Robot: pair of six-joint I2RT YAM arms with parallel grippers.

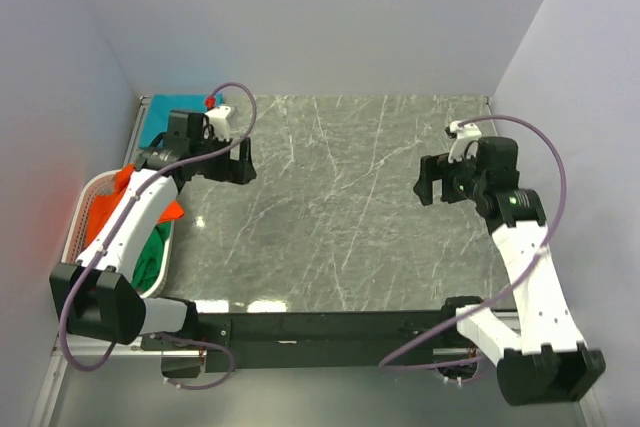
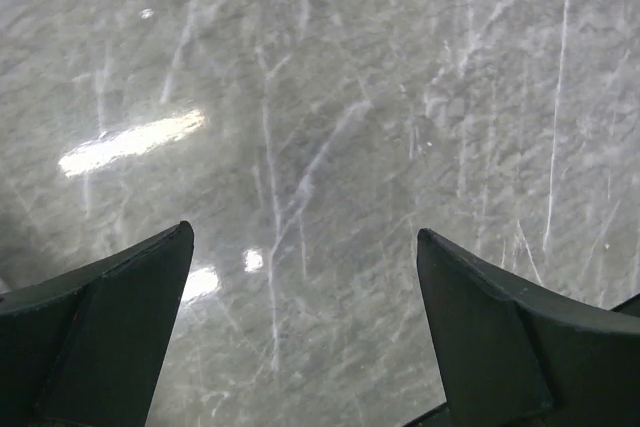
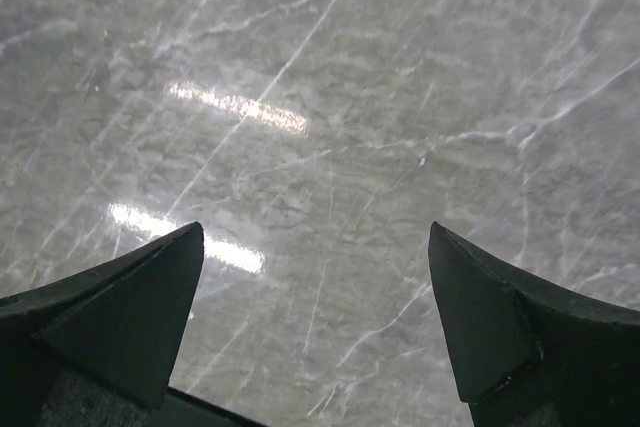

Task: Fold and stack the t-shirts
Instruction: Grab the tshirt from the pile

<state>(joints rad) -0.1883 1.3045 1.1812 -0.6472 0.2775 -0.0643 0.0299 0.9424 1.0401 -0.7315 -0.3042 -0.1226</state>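
Note:
The orange t-shirt [image 1: 128,184] lies topmost, below the left gripper and to its left in the top view, so the robot's left hand needs to move over the basket [image 1: 78,215] and down onto it next.
T-shirts lie bunched in a white basket [image 1: 78,215] at the table's left edge: an orange t-shirt [image 1: 128,184] on top and a green t-shirt [image 1: 152,255] below it, both partly hidden by my left arm. A teal t-shirt [image 1: 158,117] lies flat at the far left corner. My left gripper [image 1: 238,159] hovers open over bare marble, just right of the basket. My right gripper [image 1: 432,180] hangs open over the marble on the right side. Both wrist views show wide-apart fingers [image 2: 110,317] [image 3: 120,317] with only the tabletop between them.
The grey marble tabletop [image 1: 340,207] lies between the arms. White walls close in the back and both sides. A black rail [image 1: 330,327] with the arm bases runs along the near edge, and purple cables loop from each wrist.

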